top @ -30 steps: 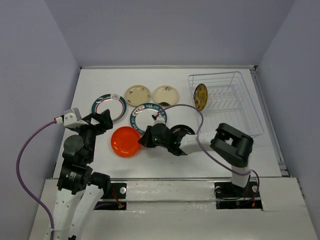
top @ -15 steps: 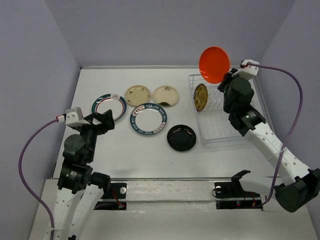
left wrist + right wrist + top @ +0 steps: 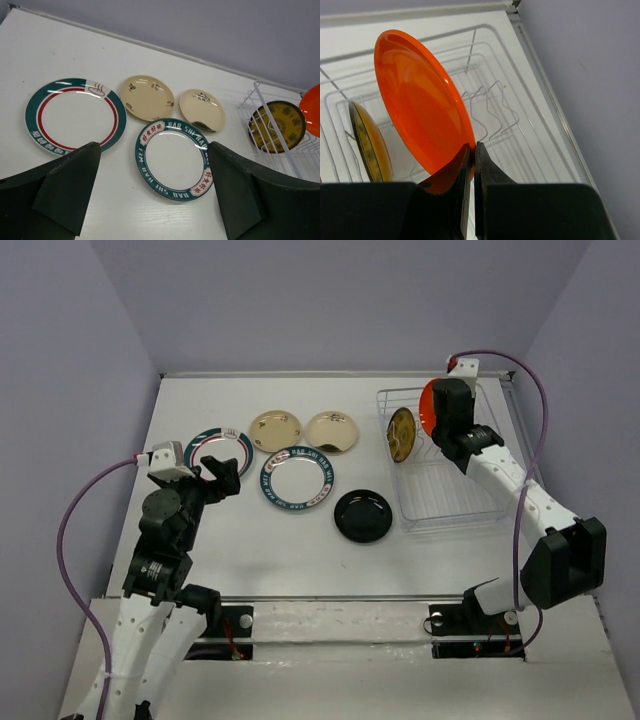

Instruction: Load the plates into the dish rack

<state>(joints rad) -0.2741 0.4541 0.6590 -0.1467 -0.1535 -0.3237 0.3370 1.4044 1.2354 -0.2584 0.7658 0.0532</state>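
My right gripper lowers to the left in the top view and releases next, since the empty gap beside the amber plate lies below it there.
My right gripper (image 3: 445, 415) (image 3: 472, 147) is shut on the rim of the orange plate (image 3: 428, 407) (image 3: 420, 107). It holds the plate on edge over the far left part of the white wire dish rack (image 3: 505, 465) (image 3: 490, 100). The amber plate (image 3: 401, 433) (image 3: 370, 142) stands in the rack just left of it. On the table lie two teal-rimmed plates (image 3: 238, 453) (image 3: 297, 478), two cream-gold plates (image 3: 275, 429) (image 3: 333, 430) and the black plate (image 3: 363, 515). My left gripper (image 3: 222, 478) (image 3: 153, 147) is open and empty above the teal-rimmed plates (image 3: 75, 114) (image 3: 174, 159).
The rack sits at the table's far right, close to the right wall. The grey back wall runs just behind the plates and rack. In the left wrist view the cream-gold plates (image 3: 147, 97) (image 3: 201, 109) lie beyond the teal ones.
My right gripper took the orange plate from the table, lifted it high over the rack, and has now lowered it toward the rack beside the amber plate. My left arm shifted slightly right.
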